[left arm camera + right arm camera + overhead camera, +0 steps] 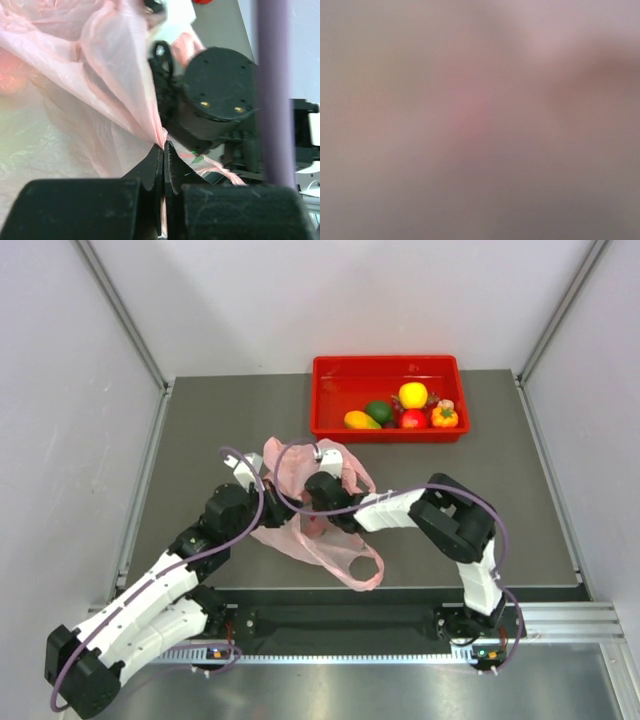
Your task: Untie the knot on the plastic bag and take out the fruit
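My right gripper lifts out of the bag [335, 545] next, reaches outward over the red tray's bare bottom behind the green fruit and releases.
The pale-pink plastic bag [335, 545] lies crumpled on the dark table between my two arms, one handle loop [362, 572] trailing toward the near edge. My left gripper [164, 146] is shut, with a fold of the bag's film [115, 85] pinched between its jaws. My right gripper [318, 492] is pushed into the bag from the right; its wrist view is only a pink blur, so its jaws do not show. Something reddish [10, 75] glows through the film at the left. The knot is hidden. Several fruit [413, 394] lie in a red tray.
The red tray [330, 390] stands at the back of the table, right of centre, holding a yellow, a dark green, a red and an orange piece. The right arm's black wrist body [215, 95] sits close in front of my left gripper. Grey walls close in both sides.
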Controlling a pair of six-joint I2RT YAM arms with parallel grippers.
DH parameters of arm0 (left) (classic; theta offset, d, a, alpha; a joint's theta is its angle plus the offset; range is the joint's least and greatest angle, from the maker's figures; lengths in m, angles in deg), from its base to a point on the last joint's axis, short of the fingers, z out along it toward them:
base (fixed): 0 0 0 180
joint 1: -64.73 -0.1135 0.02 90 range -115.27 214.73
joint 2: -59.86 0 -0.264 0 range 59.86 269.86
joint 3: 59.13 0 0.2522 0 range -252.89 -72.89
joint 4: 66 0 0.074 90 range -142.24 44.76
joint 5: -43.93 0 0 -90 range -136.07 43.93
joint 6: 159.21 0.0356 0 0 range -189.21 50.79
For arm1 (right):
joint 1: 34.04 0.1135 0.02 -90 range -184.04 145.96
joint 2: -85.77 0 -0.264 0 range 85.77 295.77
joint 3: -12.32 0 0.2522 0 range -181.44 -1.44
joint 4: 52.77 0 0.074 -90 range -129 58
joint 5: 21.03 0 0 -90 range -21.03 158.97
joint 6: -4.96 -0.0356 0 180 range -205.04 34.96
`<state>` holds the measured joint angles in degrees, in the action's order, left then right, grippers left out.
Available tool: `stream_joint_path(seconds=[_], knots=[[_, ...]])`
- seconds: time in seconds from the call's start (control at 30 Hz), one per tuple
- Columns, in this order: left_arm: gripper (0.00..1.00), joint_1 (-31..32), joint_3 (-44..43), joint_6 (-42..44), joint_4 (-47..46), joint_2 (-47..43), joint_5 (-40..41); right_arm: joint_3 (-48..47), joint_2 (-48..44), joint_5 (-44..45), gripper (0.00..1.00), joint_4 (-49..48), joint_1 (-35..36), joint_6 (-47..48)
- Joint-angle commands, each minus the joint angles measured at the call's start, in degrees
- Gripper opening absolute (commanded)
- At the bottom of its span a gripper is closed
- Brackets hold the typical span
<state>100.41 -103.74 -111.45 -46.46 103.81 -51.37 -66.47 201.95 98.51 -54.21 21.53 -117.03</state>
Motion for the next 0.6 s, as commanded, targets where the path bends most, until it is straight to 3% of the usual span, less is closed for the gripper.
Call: stream_joint_path(seconds=[0.0, 0.1, 0.3, 0.57], knots=[[0.0, 0.4, 0.0, 0.7, 0.5, -1.8, -0.5, 5.2, -6.3, 4.5, 0.0, 1.8, -1.3, 3.6], [0.0, 0.4, 0.1, 0.7, 1.1, -2.2, 0.0, 10.7, -13.1, 2.6, 0.0, 0.4, -1.2, 8.1], [0.0, 0.4, 0.3, 0.1, -0.4, -1.6, 0.6, 19.7, -29.1, -10.5, 0.0, 4.0, -1.5, 15.6], [0.0, 0.4, -1.2, -0.1, -2.6, 2.3, 0.6, 16.4, -43.0, -39.6, 0.0, 31.5, -2.0, 24.9]])
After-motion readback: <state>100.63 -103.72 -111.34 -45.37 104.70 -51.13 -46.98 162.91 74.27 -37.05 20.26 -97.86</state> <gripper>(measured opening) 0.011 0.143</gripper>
